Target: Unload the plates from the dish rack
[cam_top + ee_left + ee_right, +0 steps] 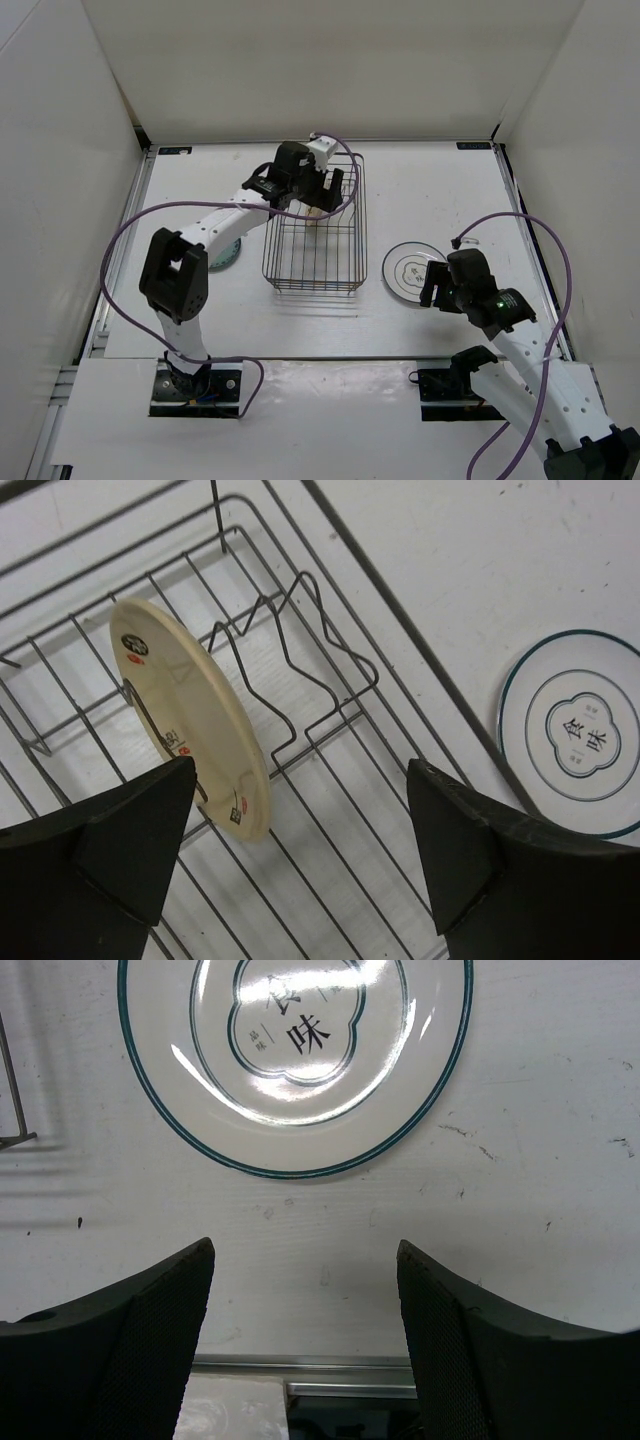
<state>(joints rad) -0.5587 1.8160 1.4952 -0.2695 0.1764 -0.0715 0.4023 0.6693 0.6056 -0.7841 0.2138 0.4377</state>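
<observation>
The left gripper comes down onto that exposed rim (260, 798) and closes next, since the cream-tan plate (190, 715) stands on edge with its rim reaching between my open fingers.
The dark wire dish rack (352, 215) stands mid-table. A cream-tan plate (190, 715) stands on edge in it beside the divider prongs (300, 640); it also shows in the top view (316, 213). My left gripper (300, 780) is open and empty, hovering over the rack's far end (322, 190), its left finger close to the plate. The white plate (295, 1055) with a dark rim ring lies flat on the table right of the rack (408, 270). My right gripper (305, 1250) is open and empty just on its near side (433, 287). A blue-teal plate (228, 256) lies left of the rack, partly under the left arm.
A raised table edge rail (350, 1375) runs close below the right gripper. White walls enclose the table on three sides. The rack's corner wire (12, 1080) shows at the left of the right wrist view. Purple cables loop off both arms.
</observation>
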